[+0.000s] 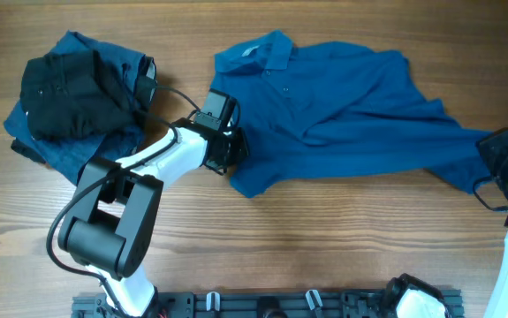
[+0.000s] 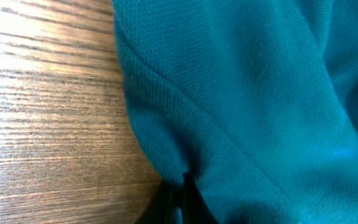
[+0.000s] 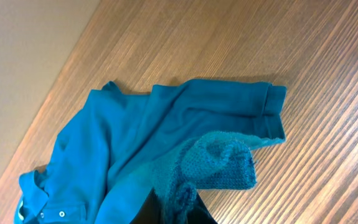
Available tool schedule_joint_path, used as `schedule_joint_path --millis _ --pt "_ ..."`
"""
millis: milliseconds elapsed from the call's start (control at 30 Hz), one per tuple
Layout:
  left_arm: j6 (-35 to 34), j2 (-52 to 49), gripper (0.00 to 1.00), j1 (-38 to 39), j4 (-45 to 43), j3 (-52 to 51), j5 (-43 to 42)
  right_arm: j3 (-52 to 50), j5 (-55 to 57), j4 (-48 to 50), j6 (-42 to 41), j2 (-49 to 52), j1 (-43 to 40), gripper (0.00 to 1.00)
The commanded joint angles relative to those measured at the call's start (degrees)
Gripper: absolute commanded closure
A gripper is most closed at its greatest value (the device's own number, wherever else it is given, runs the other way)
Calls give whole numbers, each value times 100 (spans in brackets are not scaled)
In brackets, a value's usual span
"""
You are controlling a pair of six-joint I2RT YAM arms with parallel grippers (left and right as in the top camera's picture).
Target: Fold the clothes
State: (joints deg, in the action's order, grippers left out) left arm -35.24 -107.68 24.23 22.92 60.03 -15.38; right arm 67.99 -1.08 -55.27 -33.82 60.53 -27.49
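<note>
The shirt lies rumpled, so I will next lift the bunched corner in my right gripper, swing it outward and release it in the air above the table.
The clothes lie on the wooden table. A medium-blue polo shirt is spread rumpled from centre to right, its collar at the back. My left gripper sits at the shirt's near-left edge. In the left wrist view its fingers are shut on a pinch of the shirt. My right gripper is at the shirt's far right end. It is shut on a bunched fold of the shirt, next to a sleeve cuff.
A black garment lies on darker blue ones in a heap at the back left, close behind my left arm. A black rail runs along the table's front edge.
</note>
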Motion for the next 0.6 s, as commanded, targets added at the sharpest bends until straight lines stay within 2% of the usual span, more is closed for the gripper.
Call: schedule_joint_path --millis 0,167,333,433,567 --pt "7 275 96 -293 546 -44 -101 155 0 55 -81 2 -24 96" --pt "470 1687 96 -1093 1532 -35 20 155 22 57 -76 2 -24 96" --pt "654 3220 96 -1386 2439 -35 1161 155 22 61 -83 13 -24 96" --pt "654 3407 96 -1386 2769 -35 1392 155 20 61 -81 59 -24 96" --pt "654 3521 96 -1386 2850 -17 1285 155 -243 42 66 81 -24 96"
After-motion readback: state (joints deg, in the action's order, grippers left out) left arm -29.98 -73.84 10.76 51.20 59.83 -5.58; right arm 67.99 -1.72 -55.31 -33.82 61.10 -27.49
